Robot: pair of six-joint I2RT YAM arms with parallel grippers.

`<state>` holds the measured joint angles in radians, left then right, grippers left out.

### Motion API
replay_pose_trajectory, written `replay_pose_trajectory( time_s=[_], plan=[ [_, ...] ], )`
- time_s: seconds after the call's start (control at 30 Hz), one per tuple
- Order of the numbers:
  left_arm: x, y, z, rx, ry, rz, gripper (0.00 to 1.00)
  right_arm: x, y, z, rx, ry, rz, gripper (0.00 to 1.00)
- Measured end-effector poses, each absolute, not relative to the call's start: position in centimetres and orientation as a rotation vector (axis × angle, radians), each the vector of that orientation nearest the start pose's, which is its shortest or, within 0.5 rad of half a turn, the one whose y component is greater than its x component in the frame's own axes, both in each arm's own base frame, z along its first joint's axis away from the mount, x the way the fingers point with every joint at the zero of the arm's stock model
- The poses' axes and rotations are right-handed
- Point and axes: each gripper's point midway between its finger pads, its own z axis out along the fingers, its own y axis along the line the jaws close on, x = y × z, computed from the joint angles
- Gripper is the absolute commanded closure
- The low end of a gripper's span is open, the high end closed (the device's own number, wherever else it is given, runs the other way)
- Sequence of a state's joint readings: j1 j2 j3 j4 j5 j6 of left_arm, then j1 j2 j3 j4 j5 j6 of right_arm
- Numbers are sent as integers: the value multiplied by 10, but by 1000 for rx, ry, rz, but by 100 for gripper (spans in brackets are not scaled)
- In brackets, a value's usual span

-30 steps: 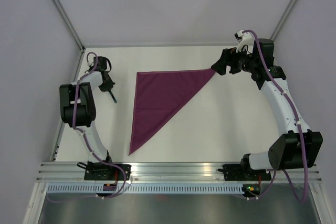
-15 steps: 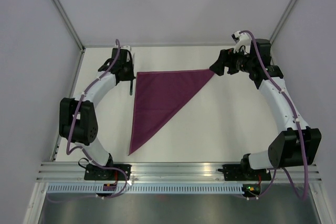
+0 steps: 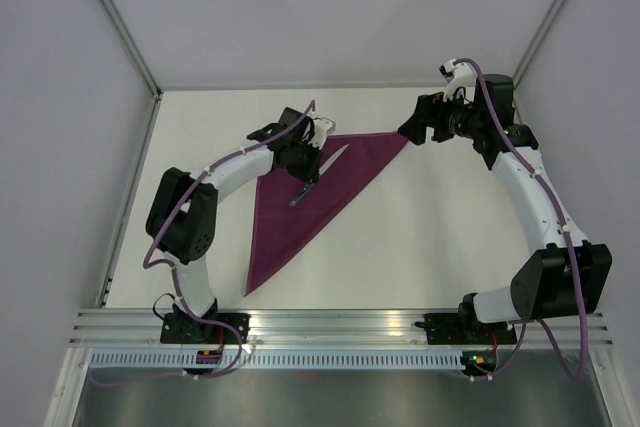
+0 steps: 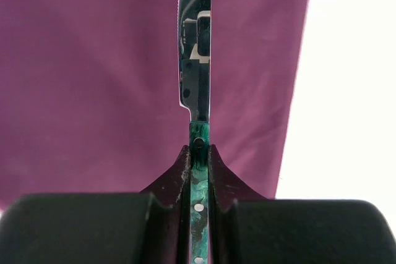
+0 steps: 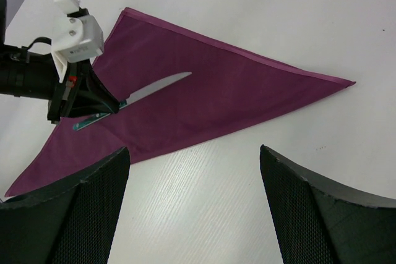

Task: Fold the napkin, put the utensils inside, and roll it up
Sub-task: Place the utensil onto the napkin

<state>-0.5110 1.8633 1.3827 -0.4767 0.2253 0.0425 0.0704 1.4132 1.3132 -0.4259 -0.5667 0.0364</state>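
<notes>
The parallel knife goes across and down in my left gripper next for release, since the napkin's long edge (image 3: 337, 202) (image 4: 272, 134) lies below it and to its right in the top view.
The napkin (image 3: 300, 187) lies flat on the white table, folded into a dark magenta triangle with its long point toward the near edge. My left gripper (image 3: 305, 172) is shut on a knife (image 3: 333, 158) by its green handle and holds it over the napkin's upper part, blade pointing far-right. In the left wrist view the fingers clamp the handle (image 4: 198, 153), with the shiny blade (image 4: 195, 47) over the cloth (image 4: 93, 78). My right gripper (image 3: 412, 129) is open and empty, hovering by the napkin's far right corner. Its wrist view shows the napkin (image 5: 247, 91) and the knife (image 5: 161, 86).
The white table (image 3: 440, 237) is walled by grey panels at the left, back and right. An aluminium rail (image 3: 340, 322) runs along the near edge by the arm bases. No other utensils show in these views.
My left arm has swung from the table's left edge rightward over the napkin, carrying the knife. The right arm has barely moved.
</notes>
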Motion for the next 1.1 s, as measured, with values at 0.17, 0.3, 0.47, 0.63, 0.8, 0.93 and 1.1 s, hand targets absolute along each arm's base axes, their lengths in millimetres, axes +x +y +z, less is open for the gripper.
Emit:
replay_pose_trajectory(
  time_s=[0.17,0.3,0.47,0.63,0.8,0.93,1.1],
  plan=[
    [354,-273,64,881,2459,-518,98,391,123,262,-381,2036,650,10],
    [340,-288,48,943,2484,-537,98,391,124,262,-384,2037,648,10],
    [329,-302,36,990,2476,-549,98,392,123,261,-382,2039,644,10],
    [327,-306,32,970,2476,-559,98,392,123,259,-381,2045,640,10],
    [332,-306,32,941,2465,-539,98,392,122,256,-381,2050,637,10],
    [330,-306,29,932,2473,-542,98,392,122,255,-381,2052,637,10],
    [328,-308,26,929,2474,-546,98,392,123,255,-384,2052,636,10]
  ],
)
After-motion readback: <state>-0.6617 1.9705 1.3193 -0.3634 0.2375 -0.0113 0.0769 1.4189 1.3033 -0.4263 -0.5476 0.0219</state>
